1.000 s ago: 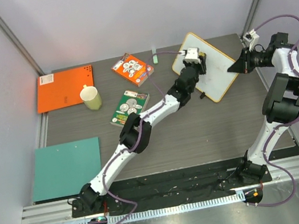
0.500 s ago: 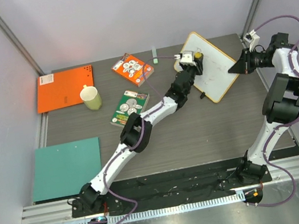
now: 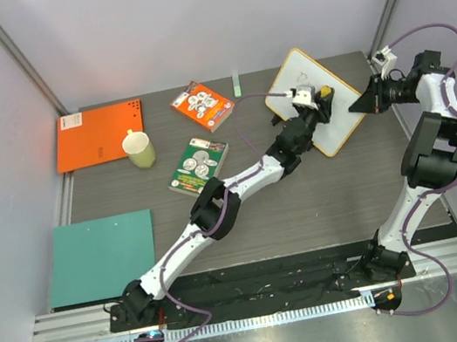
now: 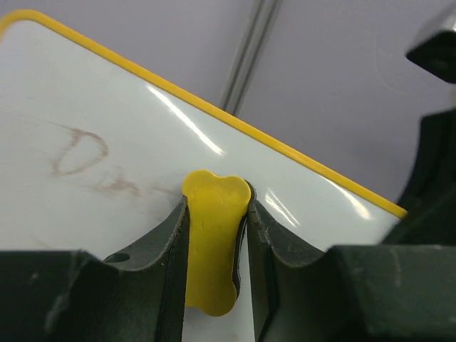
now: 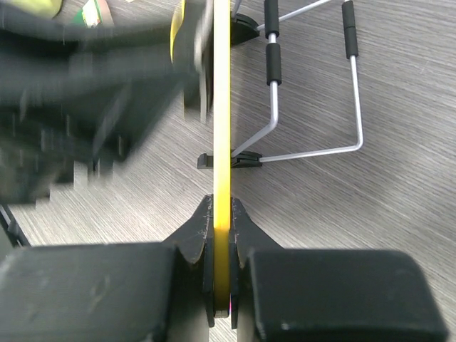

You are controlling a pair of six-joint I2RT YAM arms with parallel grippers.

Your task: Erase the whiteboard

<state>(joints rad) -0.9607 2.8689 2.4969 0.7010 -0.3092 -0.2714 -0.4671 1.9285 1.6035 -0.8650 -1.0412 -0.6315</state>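
I need to move my left gripper to the left in the top view, back and down, and let go of the eraser (image 4: pixel 212 239), because the tabletop below it is clear on that side.
The whiteboard (image 3: pixel 338 112) with a thin yellow frame stands tilted at the back right of the table. My right gripper (image 3: pixel 368 100) is shut on its right edge; the right wrist view shows the yellow frame (image 5: pixel 222 142) edge-on between the jaws. My left gripper (image 3: pixel 322 99) is shut on a small yellow eraser (image 4: pixel 212 239) and presses it against the board face (image 4: pixel 107 206). Faint smeared brownish handwriting (image 4: pixel 78 151) shows on the board to the left of the eraser.
An orange sheet (image 3: pixel 99 134), a cream mug (image 3: pixel 139 149), two printed boxes (image 3: pixel 202 105) (image 3: pixel 199 164), a teal sheet (image 3: pixel 102 256) and a pale green marker (image 3: pixel 236 82) lie on the table. The board's wire stand (image 5: pixel 313 107) rests behind it.
My left gripper has moved right and slightly forward across the board with the eraser. The right gripper and the board have stayed still.
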